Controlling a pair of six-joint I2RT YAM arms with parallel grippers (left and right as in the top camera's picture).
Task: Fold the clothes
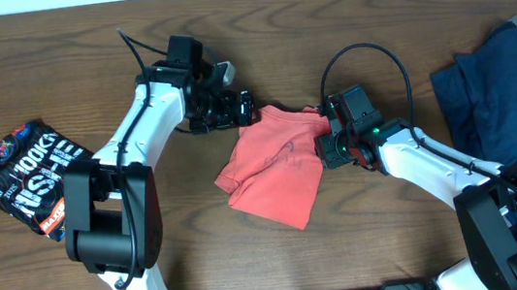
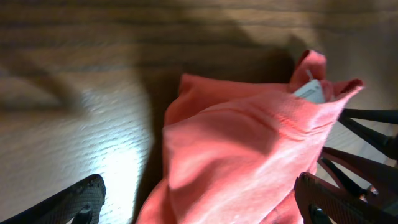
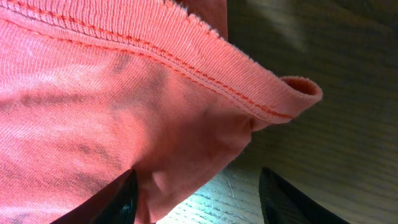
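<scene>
The left gripper comes down and across onto the shirt's bunched corner (image 1: 263,130) (image 2: 214,146) next, since that cloth lies below and to its right in the overhead view.
A coral-red shirt (image 1: 276,167) lies crumpled mid-table. My left gripper (image 1: 244,108) is at its top left corner, open, with the cloth (image 2: 249,149) bunched between the spread fingers (image 2: 202,205) and a white label (image 2: 311,92) showing at the collar. My right gripper (image 1: 329,145) is at the shirt's right edge, open, its fingers (image 3: 198,196) spread around a hemmed edge (image 3: 186,93) of the shirt, with bare table between them on the right.
A dark blue garment (image 1: 512,101) is heaped at the right edge. A black printed packet (image 1: 33,176) lies at the left. Black cables (image 2: 367,143) run near the left gripper.
</scene>
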